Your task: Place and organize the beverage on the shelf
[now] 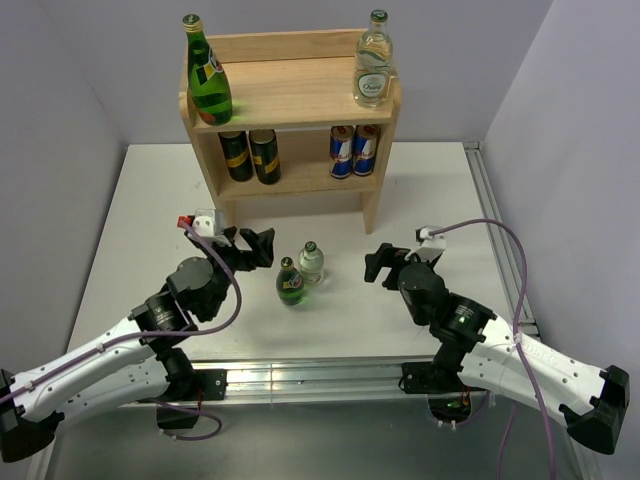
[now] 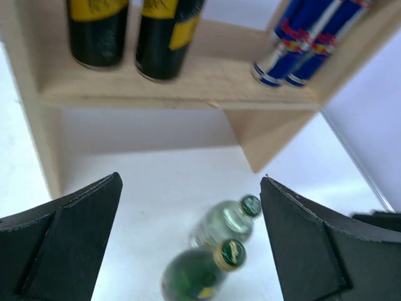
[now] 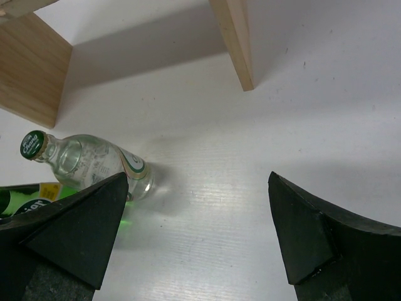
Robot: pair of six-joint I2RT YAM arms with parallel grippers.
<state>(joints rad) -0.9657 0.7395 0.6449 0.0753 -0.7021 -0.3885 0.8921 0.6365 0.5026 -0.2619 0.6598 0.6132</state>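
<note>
The small green bottle is below my left gripper and to its right in the top view, so I should move there next and go down onto its shoulder (image 1: 288, 277) (image 2: 209, 263).
The light-wood shelf (image 1: 290, 90) stands at the back of the table. Its top board holds a green bottle (image 1: 209, 78) at left and a clear bottle (image 1: 373, 68) at right. Its lower board holds two black-and-yellow cans (image 1: 251, 154) and two blue-and-silver cans (image 1: 355, 150). A small green bottle (image 1: 290, 282) and a small clear bottle (image 1: 311, 263) stand together on the table; both show in the left wrist view, green (image 2: 200, 276) and clear (image 2: 224, 221). My left gripper (image 1: 258, 247) is open, just left of them. My right gripper (image 1: 377, 263) is open, to their right.
A metal rail (image 1: 500, 230) runs along the table's right edge. Grey walls close in at the left and right. The shelf's side panel (image 3: 233, 37) stands on the table ahead of my right gripper.
</note>
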